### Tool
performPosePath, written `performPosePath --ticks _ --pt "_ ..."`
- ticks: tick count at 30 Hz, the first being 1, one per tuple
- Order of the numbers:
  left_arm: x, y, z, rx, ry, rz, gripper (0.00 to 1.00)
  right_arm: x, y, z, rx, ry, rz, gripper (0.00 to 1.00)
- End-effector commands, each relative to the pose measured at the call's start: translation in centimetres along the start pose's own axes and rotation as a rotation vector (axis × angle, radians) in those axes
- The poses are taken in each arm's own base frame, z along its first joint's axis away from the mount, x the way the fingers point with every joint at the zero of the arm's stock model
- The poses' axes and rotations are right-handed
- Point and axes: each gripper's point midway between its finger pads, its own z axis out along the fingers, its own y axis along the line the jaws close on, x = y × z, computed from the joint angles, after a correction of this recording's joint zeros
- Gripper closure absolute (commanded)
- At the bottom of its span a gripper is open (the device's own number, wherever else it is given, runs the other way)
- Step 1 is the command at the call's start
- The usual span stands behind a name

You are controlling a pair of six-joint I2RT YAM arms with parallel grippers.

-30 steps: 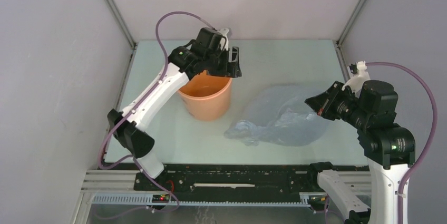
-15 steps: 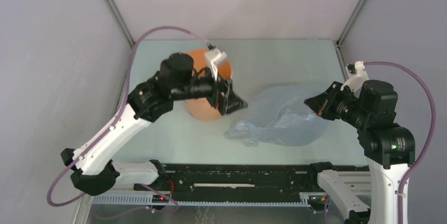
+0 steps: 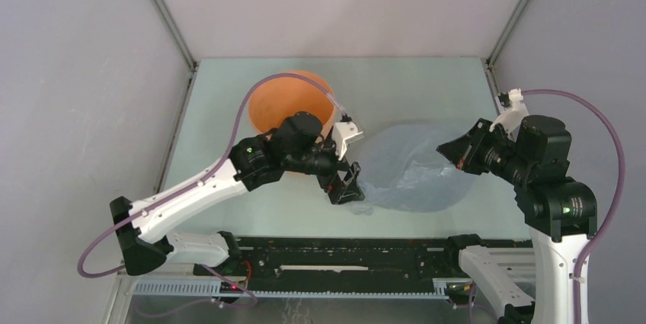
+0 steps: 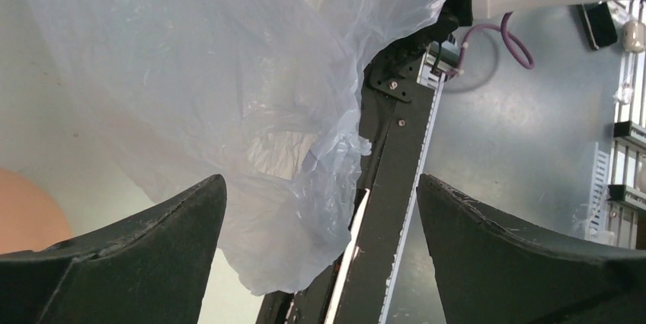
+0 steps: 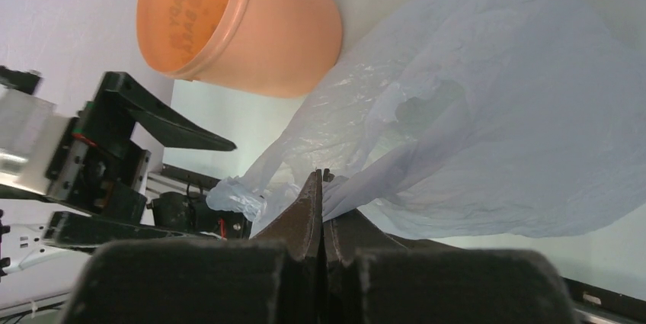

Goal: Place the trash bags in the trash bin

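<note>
My left gripper will first go down and move slightly toward my right gripper to get the bag's loose edge (image 3: 367, 195) (image 4: 319, 200) between its open fingers, and then it will close.
The orange trash bin (image 3: 283, 103) stands upright at the back left of the table, its near side hidden by my left arm. It also shows in the right wrist view (image 5: 267, 42) and as an orange patch in the left wrist view (image 4: 23, 213). The pale blue-grey trash bag (image 3: 411, 175) lies crumpled to the bin's right. My left gripper (image 3: 346, 187) is open and hovers over the bag's near-left edge (image 4: 228, 110), with film showing between its spread jaws (image 4: 321, 179). My right gripper (image 3: 451, 150) is shut on a fold of the bag (image 5: 495, 110) at its tips (image 5: 321, 178).
A black rail (image 3: 343, 257) runs along the table's near edge, just below the bag's corner, and shows in the left wrist view (image 4: 392, 187). Grey walls close in the table on the left, back and right. Purple cables loop from both arms.
My left arm has left the bin and swung forward and right to the bag's near-left edge, jaws open. The bin still sits in the same place. My right gripper has barely moved.
</note>
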Motion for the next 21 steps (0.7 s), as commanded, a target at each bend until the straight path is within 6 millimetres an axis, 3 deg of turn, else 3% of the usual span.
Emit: performPosePath --ticks 1,8,14,19,21 --pt "0.8 -0.4 1.5 0.031 0.020 0.028 0.01 -0.5 0.5 0.1 -0.024 -0.019 -0.004 1.00" --pt "1.4 3.0 2.0 -0.147 0.020 0.057 0.01 -0.5 0.7 0.2 -0.035 -0.017 0.007 1.00" --pt "2.8 3.2 3.5 -0.112 0.099 0.075 0.08 -0.4 0.8 0.4 -0.047 -0.006 0.013 1.00" --pt "1.8 1.3 3.5 -0.018 0.074 0.069 0.12 -0.2 0.7 0.7 -0.046 0.007 0.020 1.00" --pt "1.9 1.1 3.8 0.001 0.076 0.060 0.23 -0.2 0.7 0.8 -0.047 0.011 0.023 1.00"
